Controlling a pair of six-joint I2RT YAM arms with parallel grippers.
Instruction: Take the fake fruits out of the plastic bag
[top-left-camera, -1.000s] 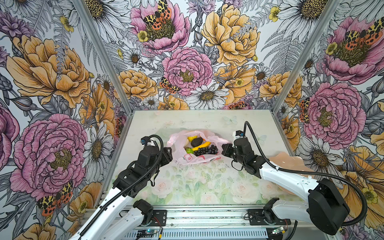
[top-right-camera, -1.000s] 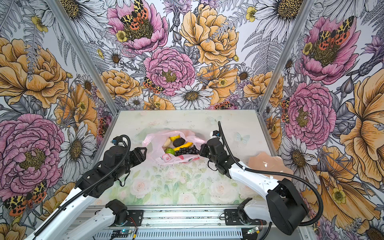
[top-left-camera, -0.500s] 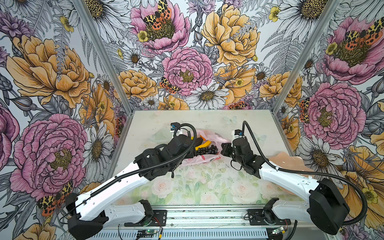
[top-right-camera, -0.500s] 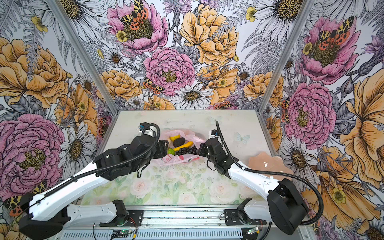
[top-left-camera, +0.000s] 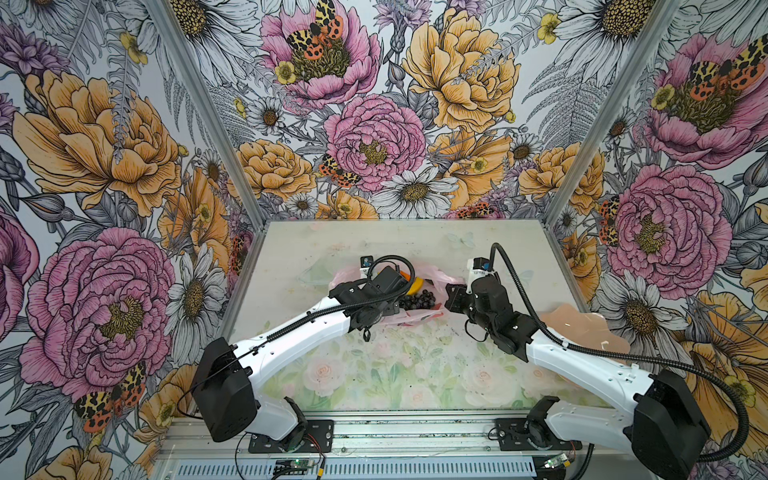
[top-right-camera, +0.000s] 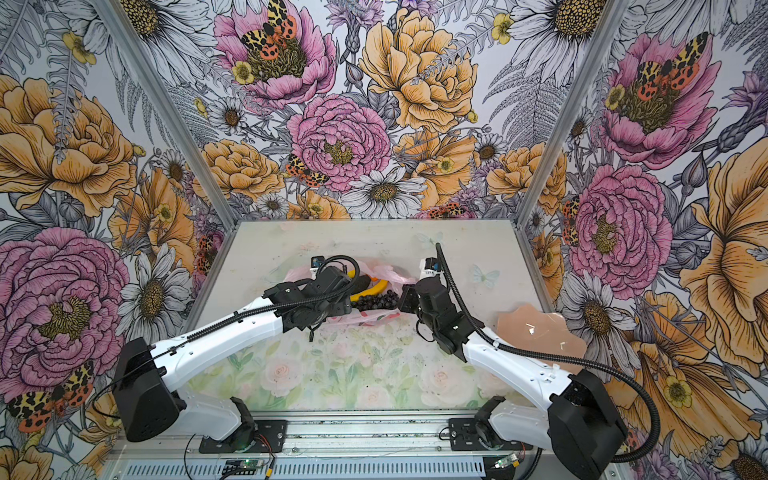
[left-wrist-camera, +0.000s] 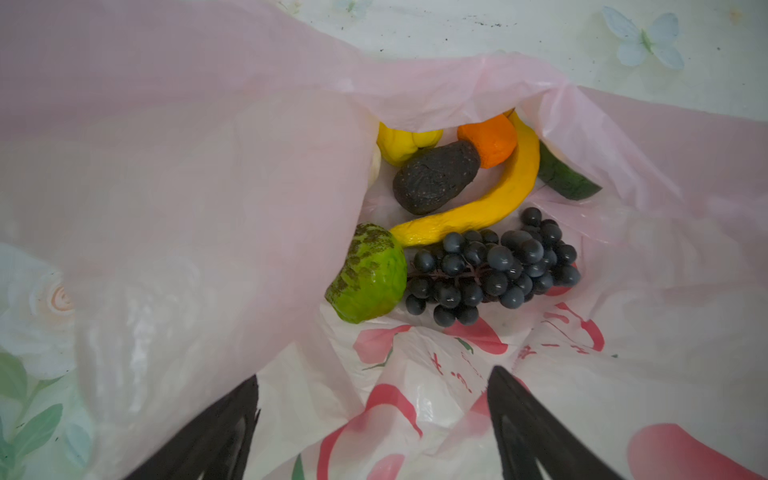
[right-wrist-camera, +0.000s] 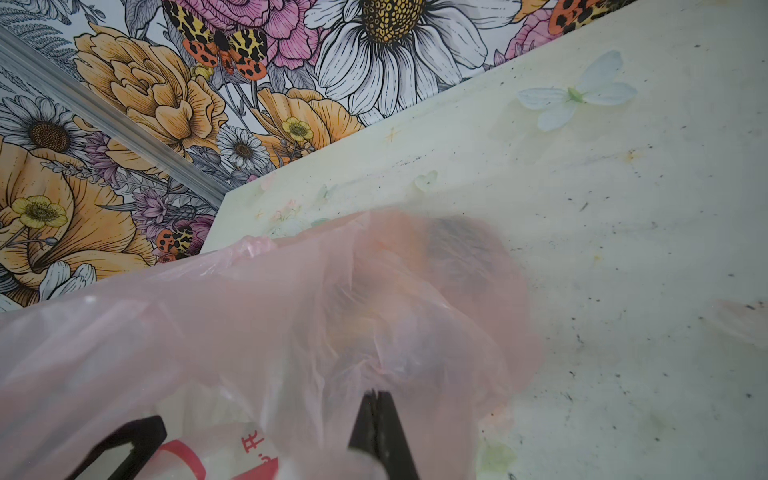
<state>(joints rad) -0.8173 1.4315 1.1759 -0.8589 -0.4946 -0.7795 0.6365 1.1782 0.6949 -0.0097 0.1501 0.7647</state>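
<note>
Next, my right gripper draws away from my left gripper and releases the bag's held edge (top-left-camera: 444, 288) (right-wrist-camera: 374, 383) beside the bag's opening, since its fingers pinch that edge.
The pink plastic bag (left-wrist-camera: 415, 399) lies open mid-table, also seen in both top views (top-left-camera: 434, 275) (top-right-camera: 388, 272). Inside it lie the fake fruits: a yellow banana (left-wrist-camera: 498, 195), a dark avocado (left-wrist-camera: 436, 176), a purple grape bunch (left-wrist-camera: 490, 270), a bumpy lime-green citrus (left-wrist-camera: 368, 278), a lemon (left-wrist-camera: 403, 143) and an orange (left-wrist-camera: 490, 139). My left gripper (left-wrist-camera: 374, 376) hangs open over the bag's printed front lip, short of the fruits, with nothing between its fingers. My right gripper (right-wrist-camera: 376, 395) is shut on the bag's right edge (top-left-camera: 451, 297), holding it up.
A peach-pink scalloped plate (top-left-camera: 582, 328) lies at the table's right edge, behind the right arm. A dark green wedge (left-wrist-camera: 565, 176) sits beyond the banana. A fold of the bag (left-wrist-camera: 208, 208) drapes over the left part of the opening. Floral walls close in three sides.
The left arm has swung from the table's left side in over the bag, and its jaws have spread wider. The right gripper has kept its hold on the bag's edge.
</note>
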